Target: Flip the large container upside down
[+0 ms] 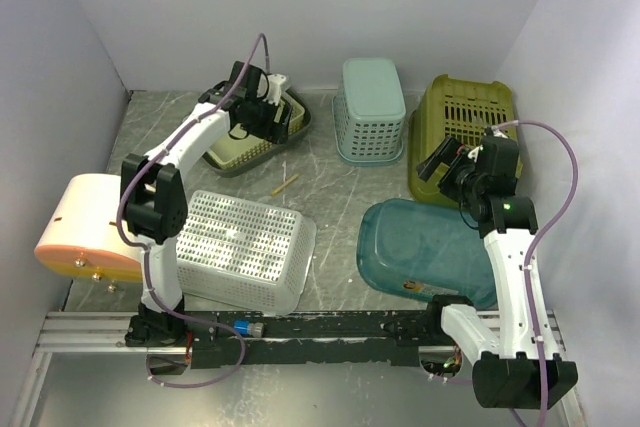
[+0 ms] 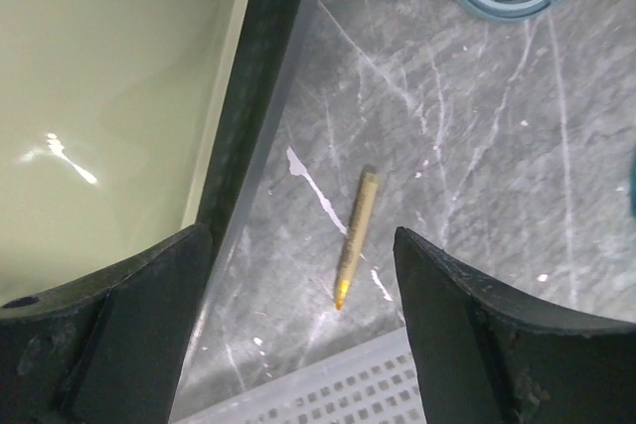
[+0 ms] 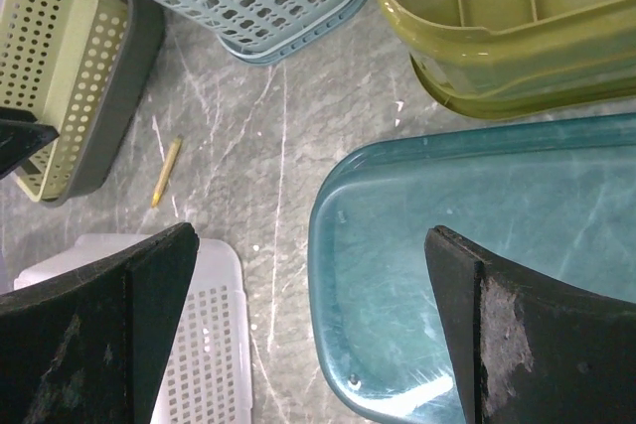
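Note:
The left gripper moves down and to the left in its wrist view onto the cream basket's pencil-side rim next, because the pencil and the table, not the rim, lie between its fingers.
The large container is a teal translucent tub lying at the right front of the table with its smooth base facing up; the right wrist view shows that base. My right gripper hovers above its far left corner, open, with nothing between its fingers. My left gripper is at the back left by the right rim of a cream basket in a dark grey tray. It is open and empty, with the pencil and the table in view between its fingers, beside the tray's rim.
A white perforated basket lies bottom up at front left. A pencil lies on the table between the baskets. A light blue basket and an olive basket stand at the back. An orange-rimmed cream object sits at far left.

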